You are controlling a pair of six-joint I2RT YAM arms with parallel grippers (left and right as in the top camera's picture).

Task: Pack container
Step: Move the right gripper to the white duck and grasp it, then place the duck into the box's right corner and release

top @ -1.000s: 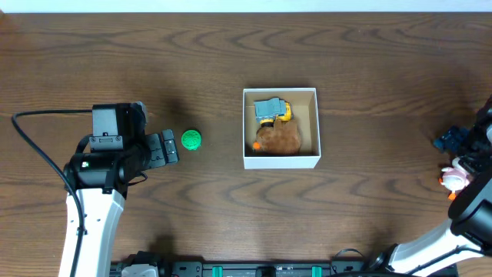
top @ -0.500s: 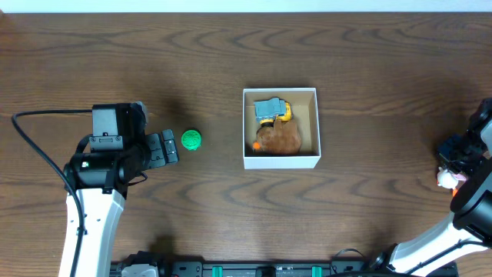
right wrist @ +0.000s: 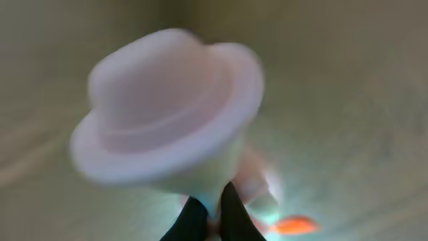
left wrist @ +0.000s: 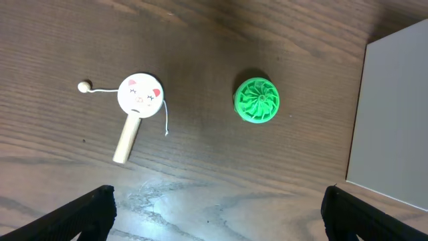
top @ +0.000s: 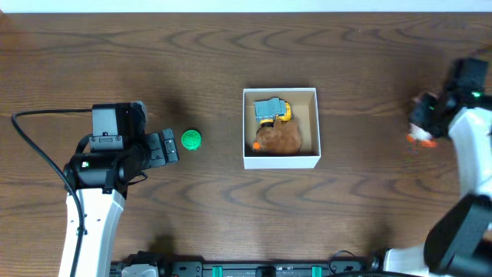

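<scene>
My right gripper holds the white toy figure and will next lift it over and lower it where the container's tan bottom is bare (top: 305,119) beside truck and plush.
The container (top: 281,161), a square box with white walls and a tan inside, sits mid-table and holds a grey-and-yellow toy truck (top: 270,110) and a brown plush (top: 280,139). Its white wall (left wrist: 394,114) shows at the right of the left wrist view. A green ribbed disc (top: 191,139) (left wrist: 257,100) lies just ahead of my open left gripper (top: 165,148) (left wrist: 214,217), whose fingers hold nothing. My right gripper (top: 423,123) (right wrist: 212,215) is shut on a white toy figure (top: 417,138) (right wrist: 167,107) with a hat and orange parts, blurred and held above the table, right of the container.
A small wooden rattle drum with a cat face (left wrist: 137,95) lies on the table left of the green disc, seen only in the left wrist view. A black cable (top: 34,146) loops beside the left arm.
My right gripper has shut on the white toy figure and carried it from the table's right edge up and leftward. The left arm has not moved.
</scene>
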